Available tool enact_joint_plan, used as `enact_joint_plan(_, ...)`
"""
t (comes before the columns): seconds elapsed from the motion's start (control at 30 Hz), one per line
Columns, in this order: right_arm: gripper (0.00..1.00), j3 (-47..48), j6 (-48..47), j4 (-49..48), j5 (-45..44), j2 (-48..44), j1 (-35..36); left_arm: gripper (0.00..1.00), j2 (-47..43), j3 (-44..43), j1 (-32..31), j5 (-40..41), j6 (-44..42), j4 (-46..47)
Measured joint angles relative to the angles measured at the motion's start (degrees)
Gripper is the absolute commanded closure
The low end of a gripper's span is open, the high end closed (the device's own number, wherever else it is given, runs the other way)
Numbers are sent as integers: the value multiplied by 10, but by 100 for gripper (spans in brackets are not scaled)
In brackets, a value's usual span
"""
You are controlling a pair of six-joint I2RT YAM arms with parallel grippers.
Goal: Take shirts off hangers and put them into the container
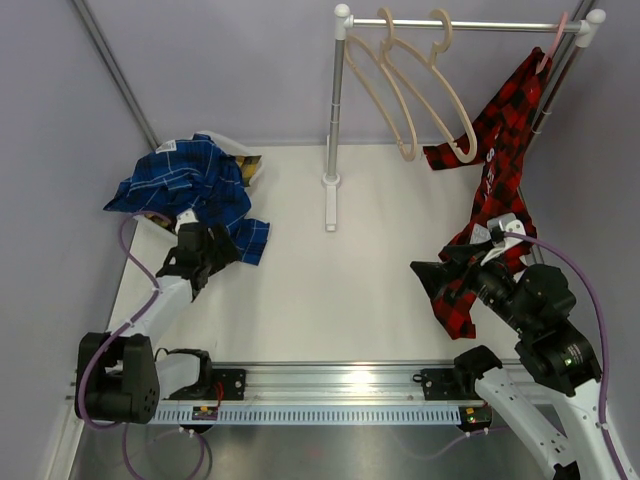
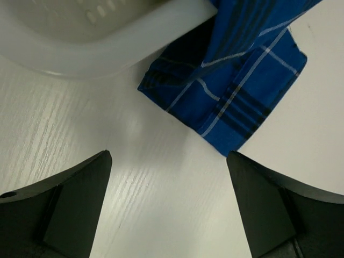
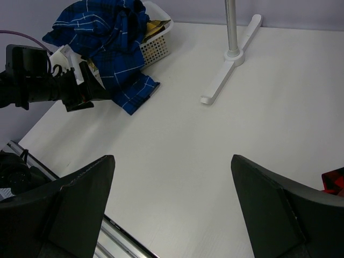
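The left gripper will move outward next and close on the hanging fold of the blue shirt beside the container's rim, since the blue shirt (image 1: 190,185) spills over the container's rim onto the table.
The blue shirt (image 1: 190,185) lies heaped over the container (image 1: 243,152) at the back left, one corner spilling onto the table. A bit of the yellow-and-black shirt (image 3: 156,25) shows inside the container (image 3: 156,49). My left gripper (image 1: 203,262) stands open just in front of the blue shirt's corner (image 2: 236,91), with nothing between its fingers (image 2: 80,188). The red-and-black shirt (image 1: 495,170) hangs from a pinkish hanger (image 1: 549,52) on the rack's right end. My right gripper (image 1: 428,276) is open beside its lower hem, holding nothing. Two beige hangers (image 1: 405,95) hang bare.
The white-and-steel rack stands at the back, its post (image 1: 333,110) and foot (image 3: 231,64) near the table's middle. Grey walls close in on the left, back and right. A metal rail (image 1: 330,385) runs along the near edge between the arm bases.
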State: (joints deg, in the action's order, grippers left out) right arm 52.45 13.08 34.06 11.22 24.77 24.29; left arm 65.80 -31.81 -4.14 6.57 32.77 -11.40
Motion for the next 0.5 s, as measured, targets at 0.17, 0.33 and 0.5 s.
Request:
enact_joint_plan(0.17,1,0,0,0,0,-5,0,9,34,4,2,16,-26,104)
enact_joint_plan(0.33,1,0,0,0,0,-6,0,12,110,-16,8,13,-34,145)
enact_joint_plan(0.5,0,0,0,0,0,-11,0,19,153,-48,8,11,-40,150)
